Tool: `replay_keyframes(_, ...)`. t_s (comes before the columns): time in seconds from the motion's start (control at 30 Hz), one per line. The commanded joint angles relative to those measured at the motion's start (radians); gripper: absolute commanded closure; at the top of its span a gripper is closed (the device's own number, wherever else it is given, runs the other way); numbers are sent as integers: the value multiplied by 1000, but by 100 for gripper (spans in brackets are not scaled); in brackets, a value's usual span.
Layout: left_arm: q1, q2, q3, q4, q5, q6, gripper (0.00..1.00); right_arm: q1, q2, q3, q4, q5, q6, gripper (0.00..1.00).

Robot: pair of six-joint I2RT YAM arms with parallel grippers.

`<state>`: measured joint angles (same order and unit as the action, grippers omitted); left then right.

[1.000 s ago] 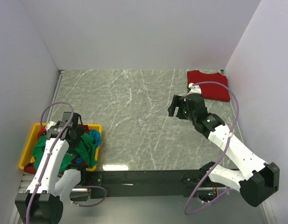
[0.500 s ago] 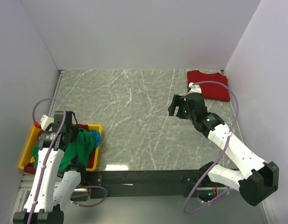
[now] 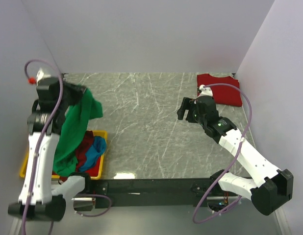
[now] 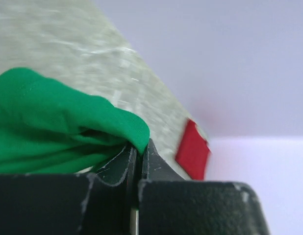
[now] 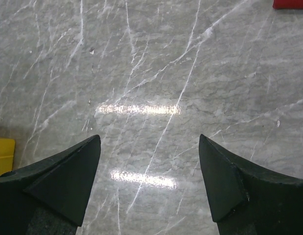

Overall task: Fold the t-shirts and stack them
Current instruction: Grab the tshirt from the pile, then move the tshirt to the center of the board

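Note:
My left gripper lifts the green t-shirt clear of the bin next, since the table's bare middle lies right of it in the top view. Then it swings across and releases the t-shirt from high above the table.
My left gripper (image 3: 79,93) is raised high over the table's left side, shut on a bright green t-shirt (image 3: 73,129) that hangs from it down into the yellow bin. In the left wrist view the green t-shirt (image 4: 53,132) is pinched between the closed fingers (image 4: 123,164). A dark red t-shirt (image 3: 84,147) and a blue t-shirt (image 3: 96,147) lie crumpled in the bin. A folded red t-shirt (image 3: 219,88) lies at the table's far right corner, and it shows as a red t-shirt (image 4: 191,149) in the left wrist view. My right gripper (image 3: 187,109) hovers open over bare table, its fingertips (image 5: 85,166) wide apart.
The yellow bin (image 3: 103,134) stands at the table's near left edge; its corner (image 5: 2,154) shows in the right wrist view. White walls enclose the grey marble table (image 3: 141,122) at the left, back and right. A black rail (image 3: 151,185) runs along the near edge.
My left gripper closed on the green t-shirt in the bin and rose up and away, pulling the shirt out so it hangs. The right arm stayed nearly still.

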<state>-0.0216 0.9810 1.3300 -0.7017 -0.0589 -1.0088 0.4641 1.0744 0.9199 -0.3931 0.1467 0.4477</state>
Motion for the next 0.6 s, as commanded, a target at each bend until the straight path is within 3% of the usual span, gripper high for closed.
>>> replay_keyframes(0.0, -38, 111, 147, 240, 243, 70, 100, -13, -27, 37, 31, 22, -15, 13)
replay_keyframes(0.23, -283, 338, 578, 330, 310, 128, 100, -25, -41, 28, 27, 40, -15, 13)
replay_keyframes(0.43, -402, 446, 675, 496, 425, 33, 99, -42, -51, 27, 11, 66, -10, 13)
replay_keyframes(0.57, -426, 456, 592, 557, 475, 4, 98, -51, -60, 17, -1, 91, -4, 13)
